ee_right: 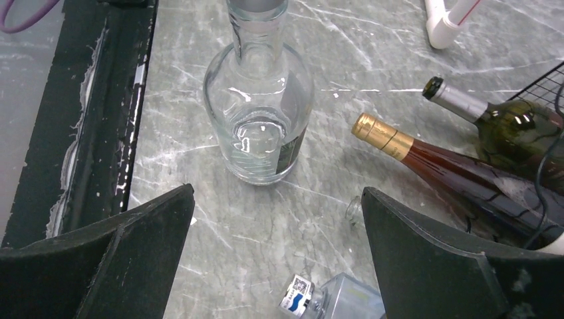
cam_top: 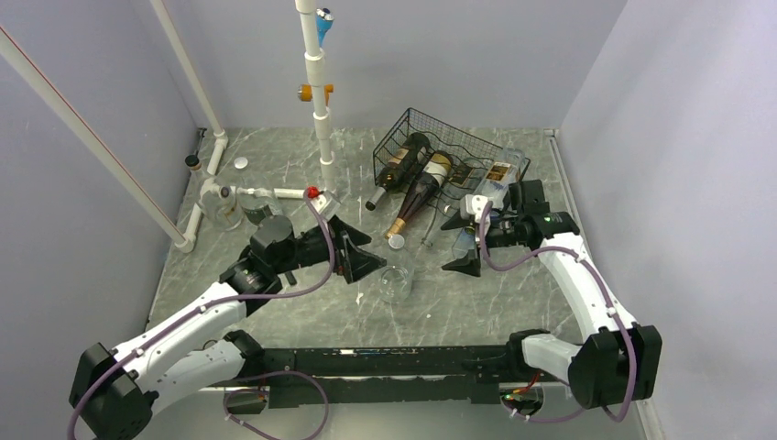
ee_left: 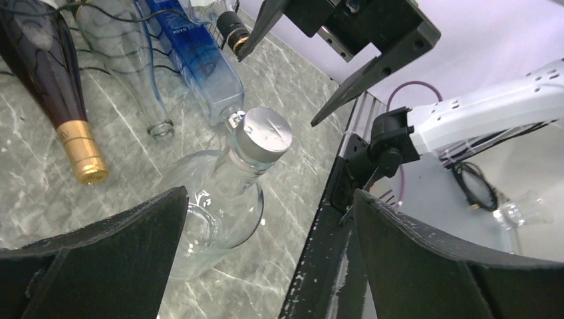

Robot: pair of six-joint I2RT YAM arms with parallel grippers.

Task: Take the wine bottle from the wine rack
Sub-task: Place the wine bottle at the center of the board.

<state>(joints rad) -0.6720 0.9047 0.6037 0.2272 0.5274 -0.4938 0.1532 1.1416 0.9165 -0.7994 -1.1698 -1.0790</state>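
Note:
My left gripper turns and moves toward the right in the top view next, onto the clear bottle's neck, which still stands beyond its open fingers.
The black wire wine rack stands at the back right of the table. An amber wine bottle with gold foil lies in it, neck out over the table, beside a dark green bottle. On the table in front, a clear glass bottle with a silver cap stands upright. My left gripper is open just left of it, with the bottle by its left finger and untouched. To the right, my right gripper is open and faces the clear bottle, with nothing between its fingers.
A blue-tinted square bottle and an empty clear bottle also lie in the rack. A white pipe frame rises at the back, with glass jars at its left foot. A black rail runs along the near edge.

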